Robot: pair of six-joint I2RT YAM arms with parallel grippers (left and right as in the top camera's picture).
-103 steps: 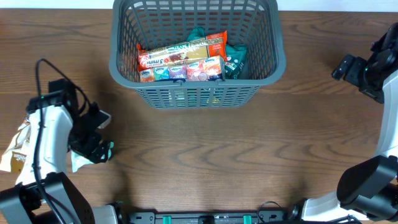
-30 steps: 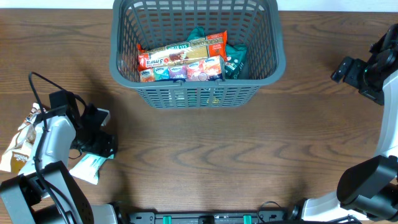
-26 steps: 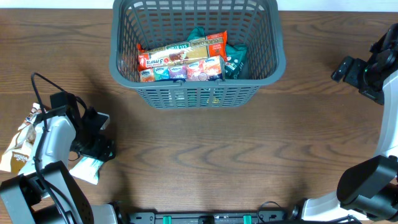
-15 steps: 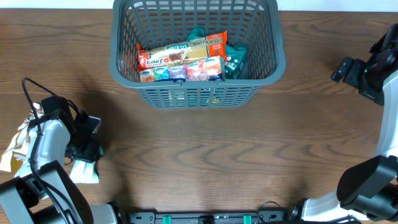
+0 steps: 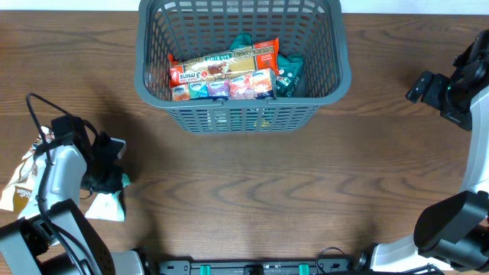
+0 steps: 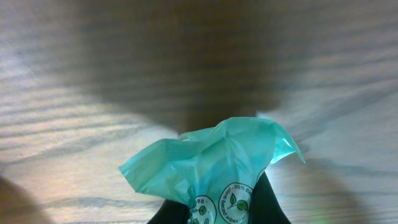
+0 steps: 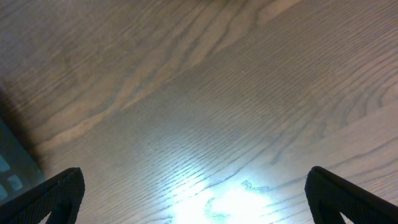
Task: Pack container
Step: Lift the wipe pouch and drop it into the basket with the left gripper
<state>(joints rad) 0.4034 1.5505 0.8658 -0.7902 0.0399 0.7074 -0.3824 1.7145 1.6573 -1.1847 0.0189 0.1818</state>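
My left gripper will next lift over the basket's rim, go down and let go of the teal-and-white packet, because the basket's nearest corner is outward, to its right in the overhead view.
The container (image 5: 147, 75), a dark grey slotted basket, stands at the back centre and holds several food packets (image 5: 223, 70). At the table's left side, my left gripper (image 5: 108, 180) is shut on the top of a teal-and-white packet (image 5: 106, 205) that lies on the wood. In the left wrist view, the crumpled teal packet (image 6: 214, 158) sticks out between the closed gripper's (image 6: 219, 210) dark fingers. My right gripper (image 5: 426, 84) hovers at the far right, away from the basket. In its wrist view that gripper (image 7: 196, 196) stands open over bare wood, its fingers (image 7: 62, 194) far apart.
A beige snack bag (image 5: 19, 182) lies at the table's left edge, just beyond my left arm. The basket's grey corner (image 7: 12, 165) shows at the left of the right wrist view.
My left gripper has shifted a little left over the teal packet and closed on it. The right arm and the basket have not moved.
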